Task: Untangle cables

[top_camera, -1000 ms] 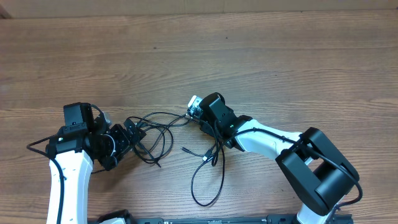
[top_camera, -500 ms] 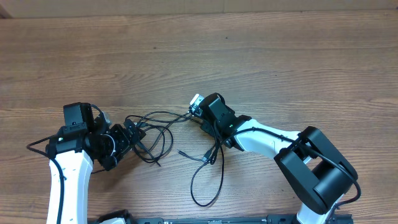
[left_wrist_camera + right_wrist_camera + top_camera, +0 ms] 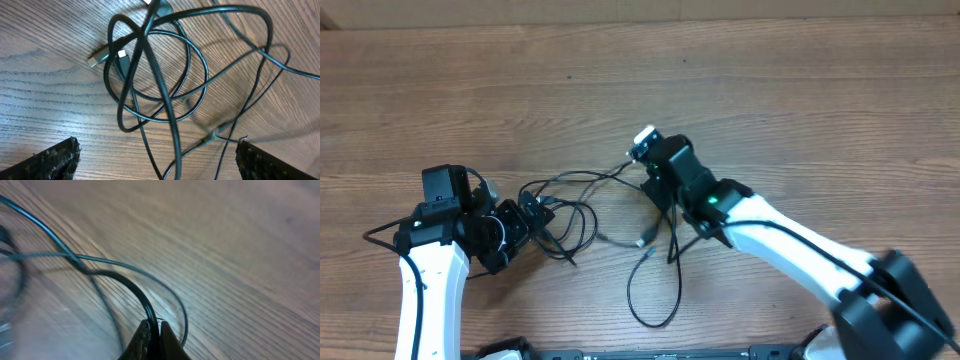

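I will pull the piece of cable up, high above the table and slightly back toward my base, and release it.
The cables (image 3: pixel 570 212) lie as a tangle of thin black cords on the wooden table, between the two arms. One loop (image 3: pixel 655 300) trails toward the front edge. My left gripper (image 3: pixel 542 218) stands wide open at the tangle's left side. In the left wrist view its fingers (image 3: pixel 55 160) flank several crossing strands (image 3: pixel 165 65) without touching them, and two plug tips (image 3: pixel 120 54) lie beyond. My right gripper (image 3: pixel 642 172) sits at the tangle's right end. In the right wrist view the right gripper (image 3: pixel 154 327) is shut on one black cable strand (image 3: pixel 125 282), which arcs up and away.
A thicker black wire (image 3: pixel 380 232) hangs from the left arm near the table's left side. A dark rail (image 3: pixel 670 353) runs along the front edge. Bare wood (image 3: pixel 800 110) stretches behind and to the right of the arms.
My right gripper has closed on a cable strand and moved up and to the right with it, dragging the loose plug ends leftward. The left arm has not moved.
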Motion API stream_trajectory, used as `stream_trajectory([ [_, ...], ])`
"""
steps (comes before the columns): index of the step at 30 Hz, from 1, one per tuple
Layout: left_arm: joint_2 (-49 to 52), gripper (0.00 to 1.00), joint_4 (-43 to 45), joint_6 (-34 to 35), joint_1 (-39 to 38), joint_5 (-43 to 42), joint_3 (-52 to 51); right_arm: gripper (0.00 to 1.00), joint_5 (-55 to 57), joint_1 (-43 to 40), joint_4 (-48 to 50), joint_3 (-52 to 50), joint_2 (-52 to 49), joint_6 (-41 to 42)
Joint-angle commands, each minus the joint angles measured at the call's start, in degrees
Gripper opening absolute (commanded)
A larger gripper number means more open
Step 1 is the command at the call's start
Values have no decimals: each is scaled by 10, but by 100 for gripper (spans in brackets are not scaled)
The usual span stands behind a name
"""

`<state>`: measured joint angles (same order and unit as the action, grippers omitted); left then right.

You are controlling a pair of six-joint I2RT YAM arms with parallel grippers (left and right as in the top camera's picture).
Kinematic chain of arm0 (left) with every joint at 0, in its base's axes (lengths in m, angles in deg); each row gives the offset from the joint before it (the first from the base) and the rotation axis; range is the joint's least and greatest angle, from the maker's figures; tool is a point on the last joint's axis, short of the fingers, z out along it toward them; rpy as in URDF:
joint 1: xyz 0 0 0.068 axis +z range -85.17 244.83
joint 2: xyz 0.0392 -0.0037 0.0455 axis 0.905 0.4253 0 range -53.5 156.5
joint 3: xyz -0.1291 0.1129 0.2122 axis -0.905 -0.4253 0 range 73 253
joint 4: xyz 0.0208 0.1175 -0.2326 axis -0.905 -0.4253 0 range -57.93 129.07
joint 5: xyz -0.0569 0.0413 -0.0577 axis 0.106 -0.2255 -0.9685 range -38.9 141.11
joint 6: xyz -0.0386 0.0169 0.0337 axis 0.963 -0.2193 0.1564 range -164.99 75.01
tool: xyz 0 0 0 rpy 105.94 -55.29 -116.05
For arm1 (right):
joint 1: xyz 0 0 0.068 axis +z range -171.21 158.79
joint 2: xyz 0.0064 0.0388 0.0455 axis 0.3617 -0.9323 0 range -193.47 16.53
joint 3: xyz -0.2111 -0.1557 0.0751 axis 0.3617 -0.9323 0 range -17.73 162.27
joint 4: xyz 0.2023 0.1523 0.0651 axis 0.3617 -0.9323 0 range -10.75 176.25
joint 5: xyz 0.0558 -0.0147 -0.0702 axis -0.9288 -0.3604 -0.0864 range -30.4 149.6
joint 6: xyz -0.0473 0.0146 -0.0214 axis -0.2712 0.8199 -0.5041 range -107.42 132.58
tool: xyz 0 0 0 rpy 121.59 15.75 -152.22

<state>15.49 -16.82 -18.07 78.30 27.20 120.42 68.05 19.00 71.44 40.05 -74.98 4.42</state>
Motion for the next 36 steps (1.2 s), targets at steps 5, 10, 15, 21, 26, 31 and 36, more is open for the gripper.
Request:
stream_trajectory([
  [5, -9, 100, 0, 5, -4, 6, 6, 4, -58, -1, -58, 19, 127, 116],
  [10, -9, 100, 0, 5, -4, 6, 6, 4, -58, -1, -102, 19, 211, 134],
  [15, -9, 100, 0, 5, -4, 6, 6, 4, -58, -1, -86, 19, 296, 133],
  [21, -9, 100, 0, 5, -4, 6, 6, 5, -58, -1, -107, 19, 334, 144],
  [26, -9, 99, 0, 5, -4, 6, 6, 70, -136, -1, -198, 19, 301, 150],
  [31, -9, 100, 0, 5, -4, 6, 6, 100, -223, -1, -240, 18, 223, 178],
  [36, -9, 100, 0, 5, -4, 6, 6, 100, -115, -1, -249, 18, 122, 246],
])
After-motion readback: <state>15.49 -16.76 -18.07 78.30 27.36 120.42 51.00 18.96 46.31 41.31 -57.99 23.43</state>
